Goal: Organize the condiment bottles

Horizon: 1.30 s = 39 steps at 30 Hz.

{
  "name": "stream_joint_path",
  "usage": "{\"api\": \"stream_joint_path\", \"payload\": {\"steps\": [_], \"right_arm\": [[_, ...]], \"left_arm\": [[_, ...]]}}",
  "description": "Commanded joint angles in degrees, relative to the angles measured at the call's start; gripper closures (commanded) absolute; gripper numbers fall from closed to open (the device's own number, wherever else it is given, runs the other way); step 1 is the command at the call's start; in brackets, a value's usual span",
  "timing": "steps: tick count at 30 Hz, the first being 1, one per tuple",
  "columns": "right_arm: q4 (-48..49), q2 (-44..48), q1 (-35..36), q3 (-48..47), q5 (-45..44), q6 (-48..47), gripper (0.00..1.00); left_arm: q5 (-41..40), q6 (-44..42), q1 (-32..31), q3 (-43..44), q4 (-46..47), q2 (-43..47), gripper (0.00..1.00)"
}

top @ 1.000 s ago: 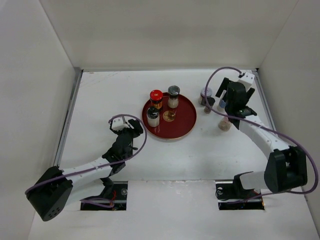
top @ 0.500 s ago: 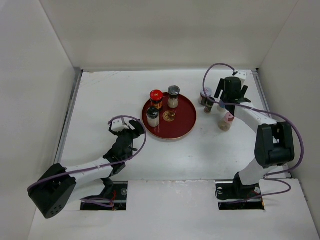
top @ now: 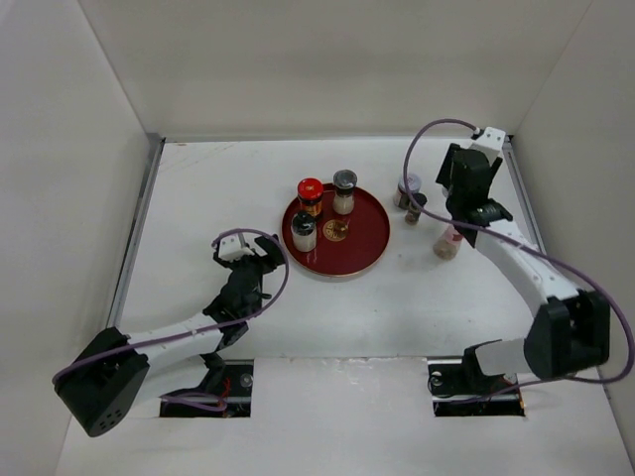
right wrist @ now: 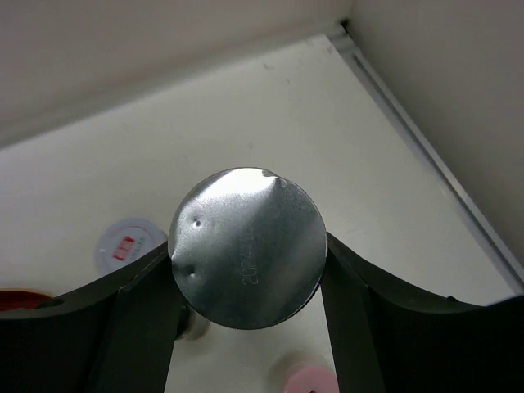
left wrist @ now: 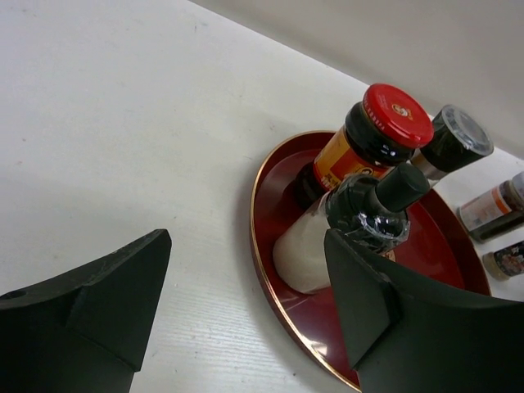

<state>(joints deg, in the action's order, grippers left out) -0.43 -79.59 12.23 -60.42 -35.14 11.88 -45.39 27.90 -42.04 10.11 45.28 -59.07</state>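
Observation:
My right gripper holds the bottle and will next carry it to the left in the top view, over the tray's free middle [top: 333, 232] below, then lower it and let it go.
Three condiment bottles stand on the round red tray [top: 362, 241]: a red-capped one [top: 311, 191], a grey-capped one [top: 344, 183] and a white-bodied one with a black top [top: 304, 230]. Right of the tray stand a grey-capped bottle [top: 409, 187], a small dark one [top: 417, 206] and a pink-capped one [top: 448, 241]. My right gripper [top: 466, 183] hangs over that group; in the right wrist view its fingers press both sides of a silver-lidded bottle [right wrist: 246, 237]. My left gripper [top: 248, 260] is open just left of the tray, with only table and tray rim [left wrist: 266, 270] between its fingers.
White walls enclose the table on the left, back and right. A metal rail [right wrist: 426, 155] runs along the right wall, close to my right gripper. A white-capped bottle with a red mark [right wrist: 129, 244] and the pink cap [right wrist: 309, 381] show below the held lid.
My right gripper has closed from wide open onto the silver-lidded bottle and shifted slightly. My left gripper has opened wider while staying beside the tray.

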Motion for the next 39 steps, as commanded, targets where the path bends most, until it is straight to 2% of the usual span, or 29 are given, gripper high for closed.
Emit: {"api": "stream_joint_path", "payload": {"steps": [1,7,13,17,22,32,39], "right_arm": [[9.4,8.9,7.4,-0.9,-5.6,-3.6,0.53],[9.7,10.3,20.3,2.3,-0.9,0.8,0.53],[14.2,1.7,31.7,1.6,2.1,3.3,0.52],[14.8,-6.9,34.0,-2.9,5.7,3.8,0.52],[15.2,-13.6,34.7,-6.2,5.4,3.9,0.52],[14.2,-19.5,34.7,-10.1,6.3,3.3,0.48],[13.0,-19.8,34.6,-10.1,5.8,3.6,0.45]], "left_arm": [[0.2,0.9,0.6,-0.1,3.5,2.2,0.24],[-0.1,1.2,0.7,-1.0,3.5,3.6,0.2],[-0.3,2.7,1.6,-2.1,3.5,5.0,0.15],[-0.2,3.8,2.1,-2.1,3.6,4.3,0.14],[-0.3,3.9,2.7,-2.8,3.6,5.7,0.13],[0.5,4.2,3.0,-2.6,3.6,4.7,0.13],[0.5,4.4,3.0,-2.6,3.5,4.9,0.13]]}}
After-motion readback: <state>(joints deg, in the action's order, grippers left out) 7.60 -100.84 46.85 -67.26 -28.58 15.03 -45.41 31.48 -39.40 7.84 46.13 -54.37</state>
